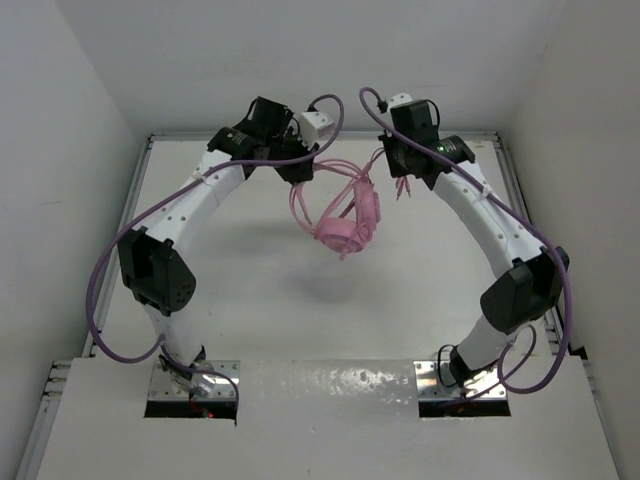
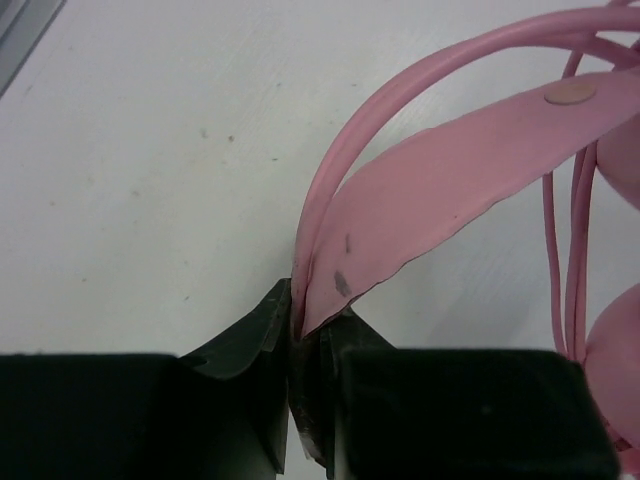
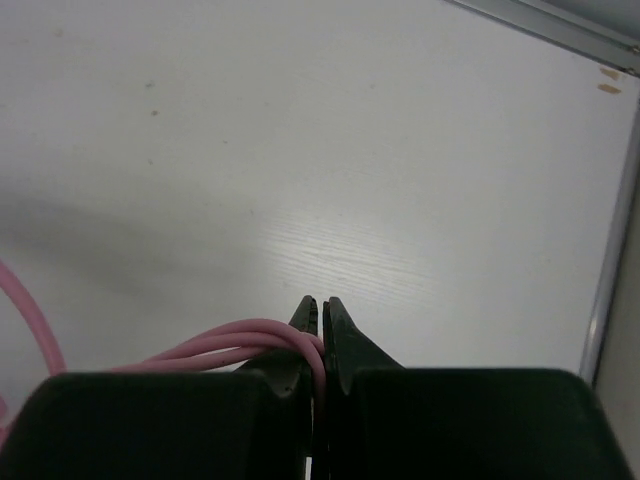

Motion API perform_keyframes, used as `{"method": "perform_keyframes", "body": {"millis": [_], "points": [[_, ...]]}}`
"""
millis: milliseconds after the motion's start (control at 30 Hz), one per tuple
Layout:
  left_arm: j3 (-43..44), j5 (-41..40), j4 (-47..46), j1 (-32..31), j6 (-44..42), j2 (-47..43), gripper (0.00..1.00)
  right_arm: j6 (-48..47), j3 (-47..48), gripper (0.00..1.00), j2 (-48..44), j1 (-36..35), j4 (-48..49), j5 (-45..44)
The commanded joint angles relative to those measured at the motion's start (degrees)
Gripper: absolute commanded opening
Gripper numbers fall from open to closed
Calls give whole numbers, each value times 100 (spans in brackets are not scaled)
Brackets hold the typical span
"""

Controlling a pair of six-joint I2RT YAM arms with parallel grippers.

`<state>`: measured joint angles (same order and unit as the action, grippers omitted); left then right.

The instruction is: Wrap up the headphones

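I should next swing my left gripper below and left in the top view to the table's bare far corner, then lower and release the headphones (image 1: 350, 222).
The pink headphones (image 1: 350, 222) hang in the air above the middle of the back of the table, held between both arms. My left gripper (image 1: 300, 172) is shut on the thin headband (image 2: 450, 170), which is pinched between the black fingers (image 2: 250, 340). An earcup (image 2: 615, 340) and strands of the thin cable (image 2: 575, 250) show at the right edge of the left wrist view. My right gripper (image 1: 397, 168) is shut on several strands of the pink cable (image 3: 230, 345), which enter its jaws from the left. The cable's plug ends (image 1: 402, 190) dangle below it.
The white table (image 1: 300, 300) lies below, with a metal rail (image 3: 615, 250) along its right edge and another (image 1: 135, 190) along the left. White walls close in the back and sides. Purple arm cables (image 1: 100, 300) loop beside each arm.
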<state>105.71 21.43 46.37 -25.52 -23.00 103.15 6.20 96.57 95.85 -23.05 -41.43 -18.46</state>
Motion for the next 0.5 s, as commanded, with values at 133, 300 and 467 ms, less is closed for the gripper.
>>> {"method": "perform_keyframes", "body": {"millis": [133,300,467], "points": [[204,1609,-65,196,796,-595,0,373,-1051,17,-409,-7,1663,1606],[292,1636,-374,696,1605,-604,0,628,-2271,42,-804,-7,2514,2433],[363,1330,-348,802,1711,-674,0,795,-2995,48,-1034,2,3000,3207]]}}
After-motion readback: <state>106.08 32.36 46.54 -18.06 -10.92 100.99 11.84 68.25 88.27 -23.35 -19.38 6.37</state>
